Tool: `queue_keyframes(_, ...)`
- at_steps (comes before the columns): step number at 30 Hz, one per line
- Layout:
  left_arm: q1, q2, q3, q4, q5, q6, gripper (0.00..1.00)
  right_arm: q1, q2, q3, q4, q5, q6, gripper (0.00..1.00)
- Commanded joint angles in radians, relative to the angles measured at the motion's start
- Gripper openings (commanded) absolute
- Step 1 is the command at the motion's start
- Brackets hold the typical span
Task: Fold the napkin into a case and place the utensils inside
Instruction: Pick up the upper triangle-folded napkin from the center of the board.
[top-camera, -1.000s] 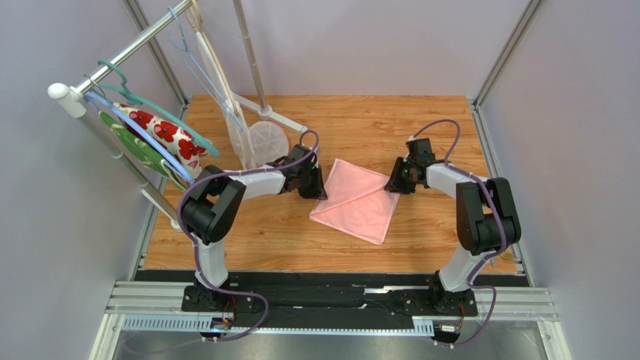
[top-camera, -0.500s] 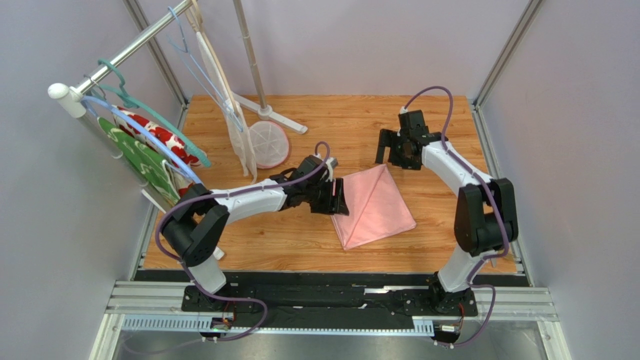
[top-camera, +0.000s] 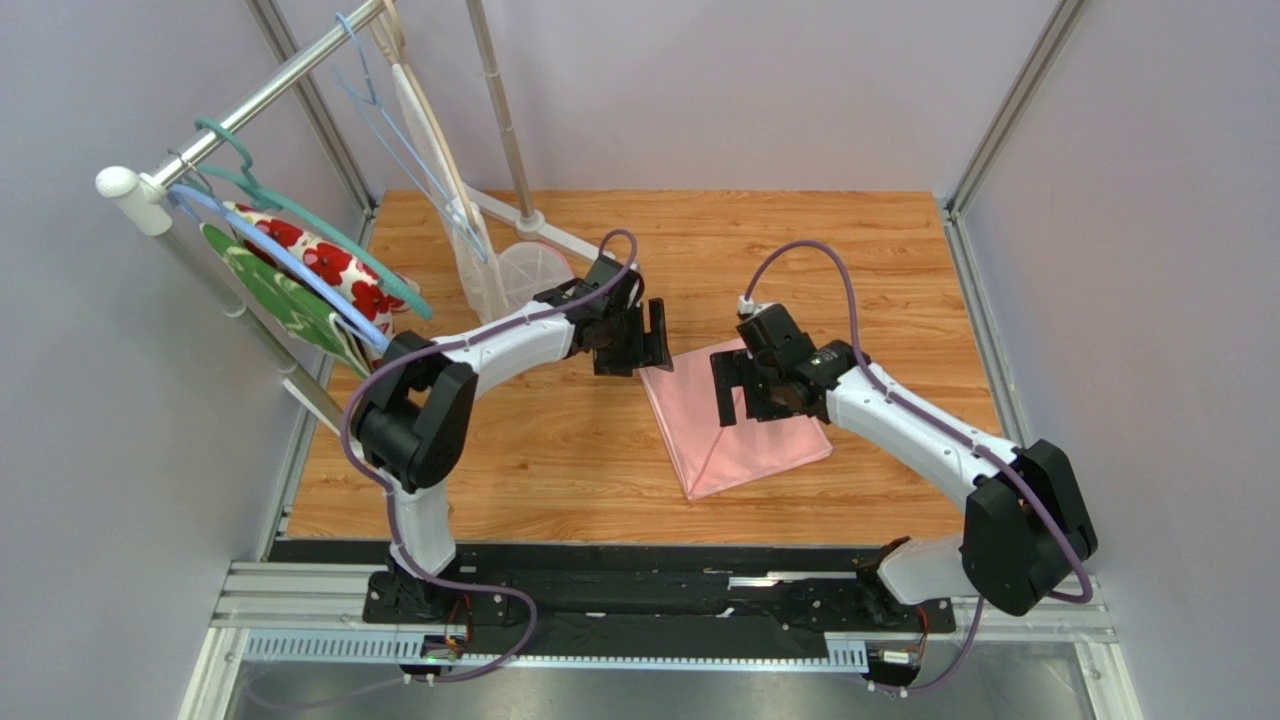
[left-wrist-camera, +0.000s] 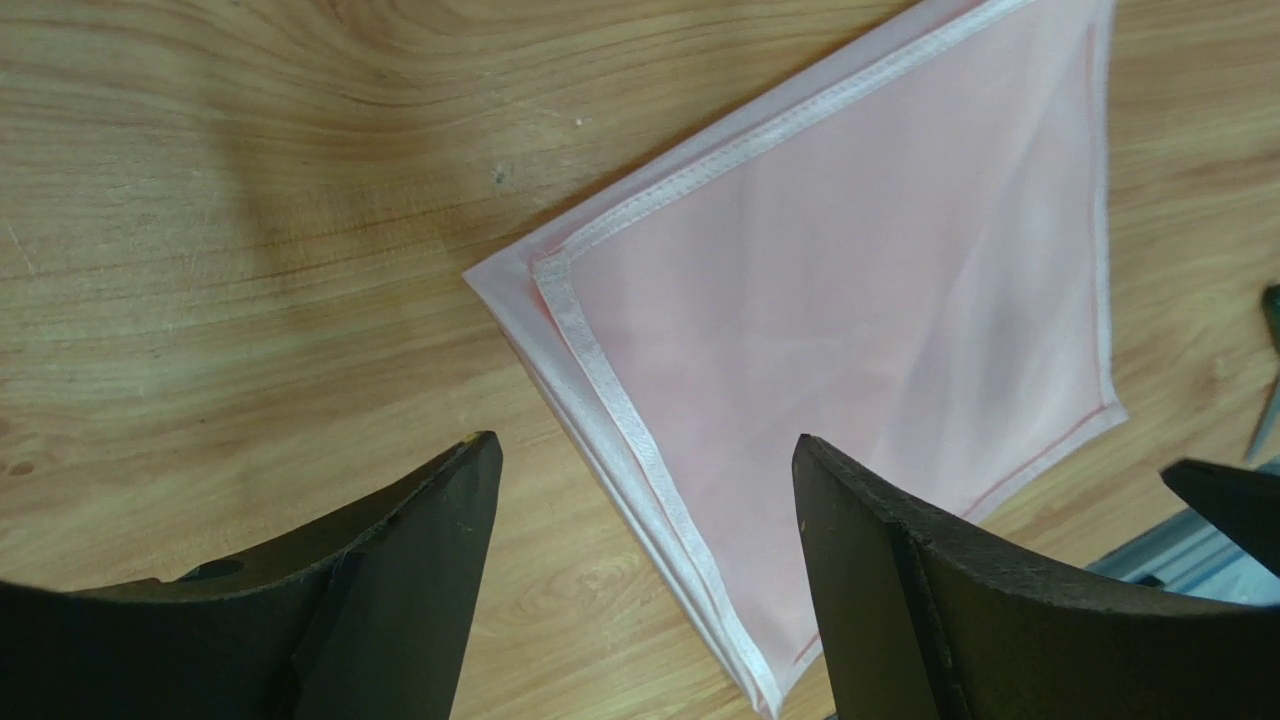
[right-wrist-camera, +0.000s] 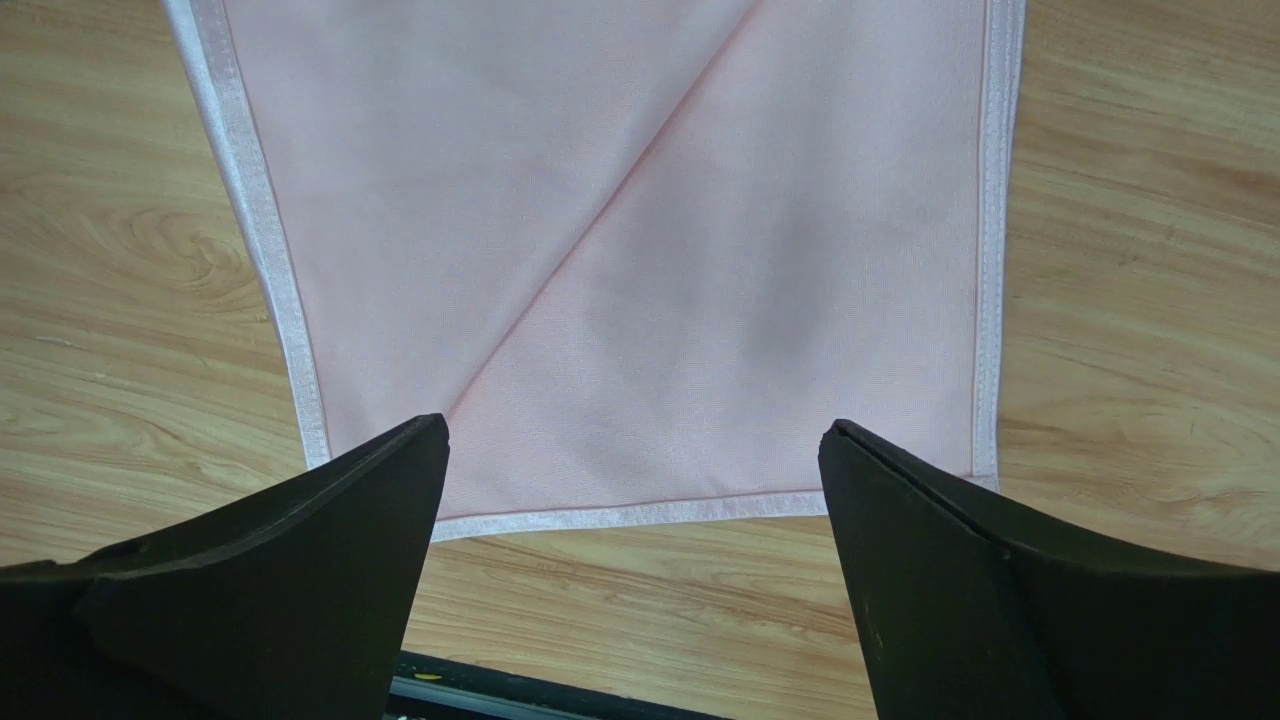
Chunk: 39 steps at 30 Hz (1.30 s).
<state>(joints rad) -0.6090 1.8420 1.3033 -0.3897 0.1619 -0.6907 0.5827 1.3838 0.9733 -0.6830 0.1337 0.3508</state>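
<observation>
My left gripper lowers its open fingers around the napkin's corner nearest the rack foot next, where the white hems stack, and closes.
The pink napkin lies flat on the wooden table, folded into a layered square with a diagonal crease. Its stacked white hems show in the left wrist view. My left gripper hovers open just off the napkin's far-left corner, with nothing between its fingers. My right gripper hangs open above the napkin's far half, also empty. No narrow case shape shows. The utensils are out of view.
A clothes rack stands at the left with hangers, a white cloth with red flowers and a green cloth. A round white mesh disc sits behind the left arm. Grey walls close three sides. A black rail runs along the near edge.
Both grippers have opened and let go of the napkin's corners, and the napkin has turned and now lies flat. The right arm swung in over the cloth. The left gripper drew back to the far-left corner.
</observation>
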Motion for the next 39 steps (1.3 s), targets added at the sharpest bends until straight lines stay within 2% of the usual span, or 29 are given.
queue_keyframes(1,-0.008,0.072,0.071,-0.075,-0.035,0.002,0.79,0.035,-0.058,-0.01,-0.013,0.069,0.02,0.99)
queue_keyframes(8,-0.009,0.158,0.116,-0.08,-0.104,-0.043,0.72,0.051,-0.051,-0.03,-0.004,0.067,0.033,0.98)
queue_keyframes(15,-0.014,0.22,0.152,-0.083,-0.099,-0.073,0.65,0.083,-0.035,-0.038,0.013,0.073,0.037,0.98)
queue_keyframes(23,-0.046,0.26,0.168,-0.14,-0.211,-0.108,0.55,0.14,0.001,-0.01,0.017,0.107,0.047,0.97)
queue_keyframes(28,-0.06,0.273,0.165,-0.16,-0.292,-0.112,0.43,0.222,0.035,0.019,0.029,0.115,0.056,0.99)
queue_keyframes(33,-0.06,0.25,0.131,-0.111,-0.285,-0.096,0.31,0.325,0.093,0.027,0.088,0.116,0.071,1.0)
queue_keyframes(35,-0.06,0.227,0.09,-0.074,-0.262,-0.093,0.22,0.347,0.141,0.037,0.102,0.124,0.079,0.97)
queue_keyframes(36,-0.06,0.221,0.082,-0.052,-0.256,-0.09,0.12,0.373,0.156,0.042,0.112,0.129,0.077,0.95)
queue_keyframes(39,-0.06,0.217,0.071,-0.034,-0.233,-0.083,0.03,0.42,0.214,0.057,0.129,0.156,0.08,0.88)
